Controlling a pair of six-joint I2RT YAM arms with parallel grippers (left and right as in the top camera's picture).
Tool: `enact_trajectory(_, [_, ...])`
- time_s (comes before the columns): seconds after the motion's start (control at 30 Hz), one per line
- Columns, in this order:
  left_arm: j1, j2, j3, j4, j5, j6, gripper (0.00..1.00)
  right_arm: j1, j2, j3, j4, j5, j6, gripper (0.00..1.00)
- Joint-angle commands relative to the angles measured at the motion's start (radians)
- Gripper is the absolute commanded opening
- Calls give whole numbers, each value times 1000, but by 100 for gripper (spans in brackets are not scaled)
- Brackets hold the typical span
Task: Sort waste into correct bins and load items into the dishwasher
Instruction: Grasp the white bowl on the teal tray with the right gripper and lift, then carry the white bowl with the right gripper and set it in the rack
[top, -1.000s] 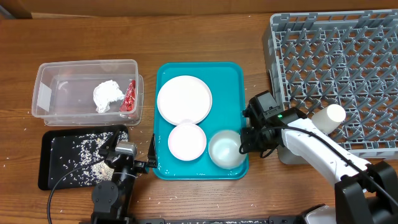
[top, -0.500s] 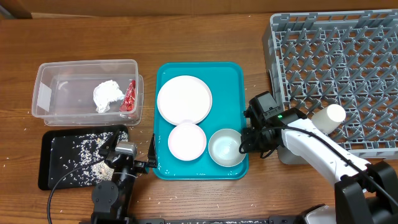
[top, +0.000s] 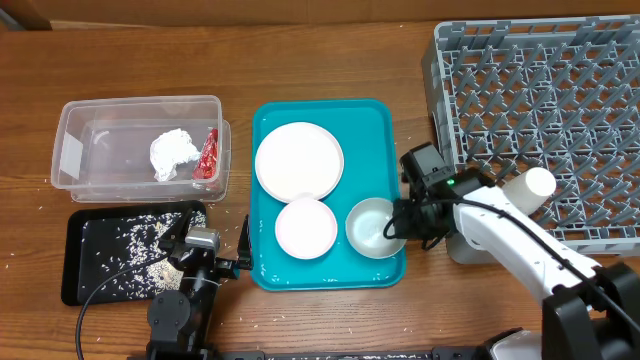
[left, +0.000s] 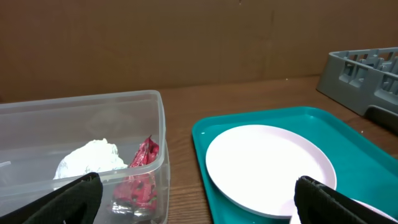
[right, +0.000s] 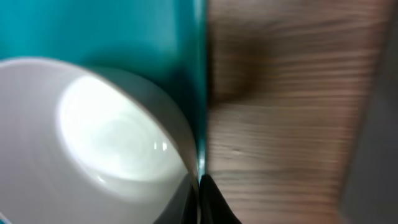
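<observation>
My right gripper rises outward next and tilts the bowl onto the grey rack's wires beyond the white cup. It releases the bowl there, as that spot is empty.
My right gripper (top: 400, 226) is shut on the right rim of a white bowl (top: 370, 228) at the front right corner of the teal tray (top: 320, 112). In the right wrist view the fingertips (right: 200, 186) pinch the bowl's wall (right: 106, 143) next to the tray's edge. A large white plate (top: 298, 160) and a smaller white bowl (top: 305, 228) also sit on the tray. My left gripper (top: 205, 250) is open and empty, low at the front left (left: 196, 202). The napkin (top: 172, 152) and red wrapper (top: 208, 153) lie in the clear tub (top: 75, 110). Rice (top: 130, 250) covers the black tray (top: 75, 270). The chopsticks are out of view.
The grey dish rack (top: 545, 110) stands at the right, and a white cup (top: 528, 188) lies at its front edge. The tub and plate also show in the left wrist view, tub (left: 124, 106) left, plate (left: 267, 165) right. A few rice grains lie loose on the table.
The bowl has tipped and shifted right and back in my right gripper, and the teal tray with its dishes has slid slightly right. The left arm has not moved.
</observation>
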Motion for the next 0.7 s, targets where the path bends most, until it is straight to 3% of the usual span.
enact_trajectory(0.0, [7,-10,-6,2,-7,12,100,0,-97,138,-77,264,45,4])
enact_trajectory(0.23, [7,-10,-6,2,-8,12,100,0,-280,298,-58,458,37,4])
enact_trajectory(0.33, [7,-10,-6,2,-8,12,100,0,-317,306,-40,805,29,4])
enact_trajectory(0.5, [7,-10,-6,2,-7,12,100,0,-262,306,-39,1226,29,4])
enact_trajectory(0.57, [7,-10,-6,2,-8,12,100,-2,-225,306,-34,1304,24,4])
enact_trajectory(0.67, [7,-10,-6,2,-8,12,100,-11,-120,306,6,1355,-98,4])
